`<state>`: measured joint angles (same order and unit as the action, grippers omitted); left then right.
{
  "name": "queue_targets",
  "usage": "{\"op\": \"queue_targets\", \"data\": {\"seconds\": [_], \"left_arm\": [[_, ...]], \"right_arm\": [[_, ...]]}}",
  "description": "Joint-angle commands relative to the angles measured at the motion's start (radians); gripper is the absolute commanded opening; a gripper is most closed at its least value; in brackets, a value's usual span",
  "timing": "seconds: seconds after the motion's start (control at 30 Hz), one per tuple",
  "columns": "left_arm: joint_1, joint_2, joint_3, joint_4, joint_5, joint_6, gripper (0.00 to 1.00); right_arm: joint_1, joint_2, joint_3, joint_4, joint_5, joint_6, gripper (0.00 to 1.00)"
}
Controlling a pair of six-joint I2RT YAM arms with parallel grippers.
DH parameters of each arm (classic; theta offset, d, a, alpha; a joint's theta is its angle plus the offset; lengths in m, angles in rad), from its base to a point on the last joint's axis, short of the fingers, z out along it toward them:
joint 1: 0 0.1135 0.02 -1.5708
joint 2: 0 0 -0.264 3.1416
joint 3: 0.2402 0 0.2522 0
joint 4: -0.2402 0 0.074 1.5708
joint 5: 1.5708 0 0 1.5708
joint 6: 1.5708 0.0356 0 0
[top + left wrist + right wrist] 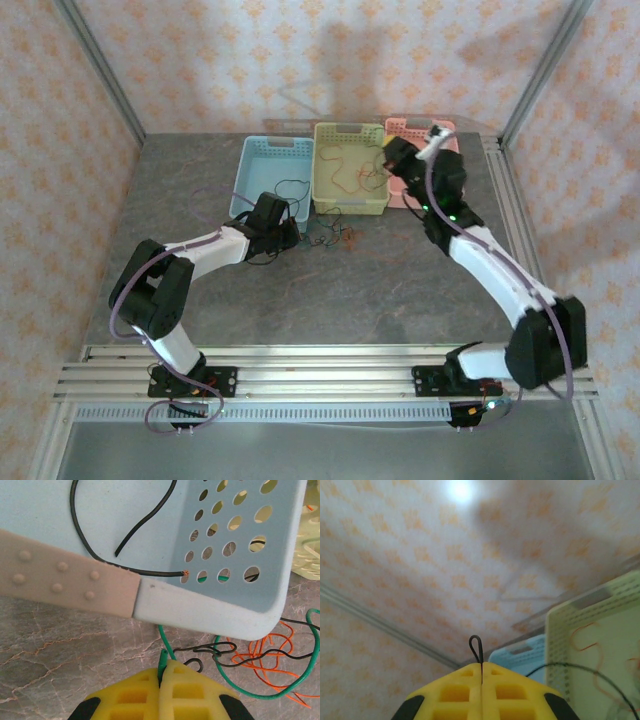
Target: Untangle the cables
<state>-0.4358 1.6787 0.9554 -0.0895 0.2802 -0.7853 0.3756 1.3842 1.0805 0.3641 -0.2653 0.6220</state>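
I should next move my right gripper across the yellow-green basket [350, 165] and down over the blue one to let go of the loop, because a black cable is already in the blue basket [268, 172].
The cables lie in a tangle [330, 236] on the table, in front of the blue basket [268, 172]. In the left wrist view my left gripper [166, 665] is shut on the end of a green cable [235, 682]. That cable loops right through a black cable [240, 656] and an orange cable [270, 660]. My right gripper [481, 666] is raised over the yellow-green basket [350, 165], shut on a black cable loop [476, 649]. That cable trails off to the right [580, 667]. In the top view the left gripper [290, 232] and right gripper [392, 150] stand apart.
A pink basket [420, 130] stands right of the yellow-green one. A loose black cable [130, 530] lies inside the blue basket [225, 612], and an orange one [592, 640] inside the yellow-green basket [560, 645]. A beige bumped strip [65, 580] meets the blue rim.
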Motion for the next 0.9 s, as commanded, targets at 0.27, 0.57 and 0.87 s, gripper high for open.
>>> {"op": "queue_targets", "data": {"seconds": [0.27,0.57,0.87], "left_arm": [[0.003,0.0,0.018,-0.006,-0.014,0.006,0.0],[0.004,-0.001,0.019,-0.006,-0.013,0.006,0.0],[0.003,-0.003,0.017,-0.006,-0.015,0.006,0.0]], "right_arm": [[0.163,0.49,0.432,0.16,-0.096,0.096,0.0],[0.234,0.798,0.628,0.183,-0.046,0.133,0.03],[0.237,0.696,0.437,0.143,0.074,-0.033,0.45]]}}
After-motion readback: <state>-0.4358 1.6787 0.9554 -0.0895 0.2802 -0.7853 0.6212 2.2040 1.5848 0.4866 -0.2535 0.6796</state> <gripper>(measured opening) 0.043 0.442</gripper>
